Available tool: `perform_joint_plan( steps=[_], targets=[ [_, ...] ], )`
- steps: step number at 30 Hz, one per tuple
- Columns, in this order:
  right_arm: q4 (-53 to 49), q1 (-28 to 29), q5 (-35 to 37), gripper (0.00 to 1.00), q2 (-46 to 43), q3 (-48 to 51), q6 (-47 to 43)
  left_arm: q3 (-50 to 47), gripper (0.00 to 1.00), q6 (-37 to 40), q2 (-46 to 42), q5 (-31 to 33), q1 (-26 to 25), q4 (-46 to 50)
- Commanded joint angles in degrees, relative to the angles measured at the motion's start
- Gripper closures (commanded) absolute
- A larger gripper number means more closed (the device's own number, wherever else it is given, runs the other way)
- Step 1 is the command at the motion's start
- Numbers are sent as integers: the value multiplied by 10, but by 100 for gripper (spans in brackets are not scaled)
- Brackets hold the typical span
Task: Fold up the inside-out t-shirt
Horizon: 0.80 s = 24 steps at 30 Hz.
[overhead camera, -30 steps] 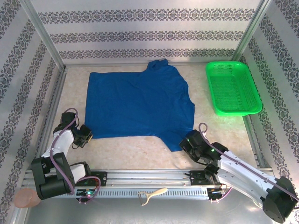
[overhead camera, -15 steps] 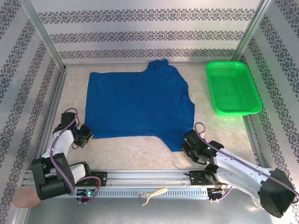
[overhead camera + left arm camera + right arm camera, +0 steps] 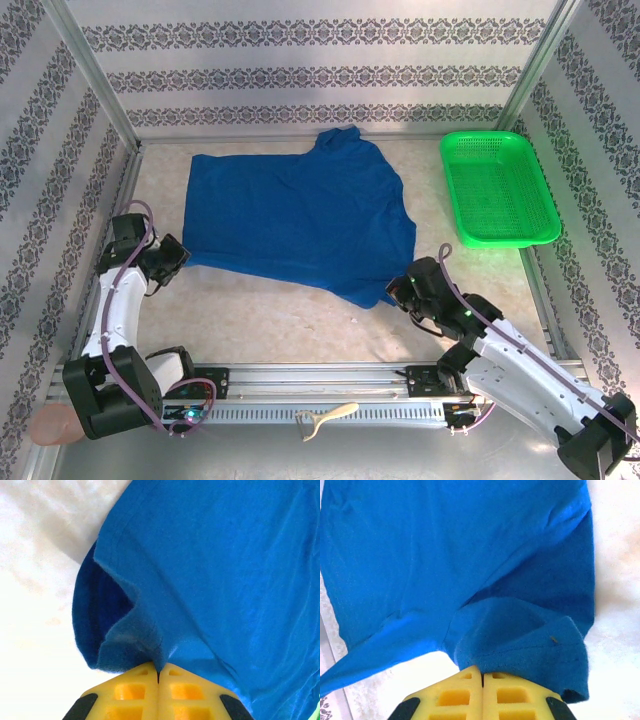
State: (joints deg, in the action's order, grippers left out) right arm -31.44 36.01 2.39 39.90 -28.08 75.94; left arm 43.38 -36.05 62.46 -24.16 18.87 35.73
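Next, the left gripper carries the t-shirt's pinched corner outward over the t-shirt's flat part, which is still unfolded, then releases the corner.
The royal blue t-shirt (image 3: 300,215) lies spread on the pale table, its near edge lifted at both corners. My left gripper (image 3: 178,256) is shut on the t-shirt's near left corner; in the left wrist view the cloth (image 3: 200,570) bunches into the closed yellow fingers (image 3: 135,687). At the near right corner my right gripper (image 3: 398,291) is shut on the cloth; in the right wrist view a folded hem (image 3: 530,640) is pinched between its yellow fingers (image 3: 512,692). The far part of the shirt still rests flat.
A green mesh basket (image 3: 498,188) stands at the back right. Patterned walls enclose the table on three sides. A metal rail (image 3: 320,385) runs along the near edge with both arm bases. Bare tabletop (image 3: 280,320) lies between the shirt and the rail.
The right gripper has shut on the shirt's near right corner. Both grippers have lifted and moved away from the rail, pulling the near edge up and back.
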Motion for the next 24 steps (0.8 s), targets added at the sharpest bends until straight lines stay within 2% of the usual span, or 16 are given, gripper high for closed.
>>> perform_joint_plan(
  steps=[1, 12, 24],
  targets=[
    [-22, -9, -5, 100, 13, -22, -25, 12, 100, 28, 6, 2, 7, 41],
    [5, -84, -56, 100, 83, -101, -90, 71, 100, 1, 49, 7, 8, 10],
    [41, -167, -140, 100, 256, -249, -195, 122, 100, 8, 168, 18, 8, -17]
  ],
)
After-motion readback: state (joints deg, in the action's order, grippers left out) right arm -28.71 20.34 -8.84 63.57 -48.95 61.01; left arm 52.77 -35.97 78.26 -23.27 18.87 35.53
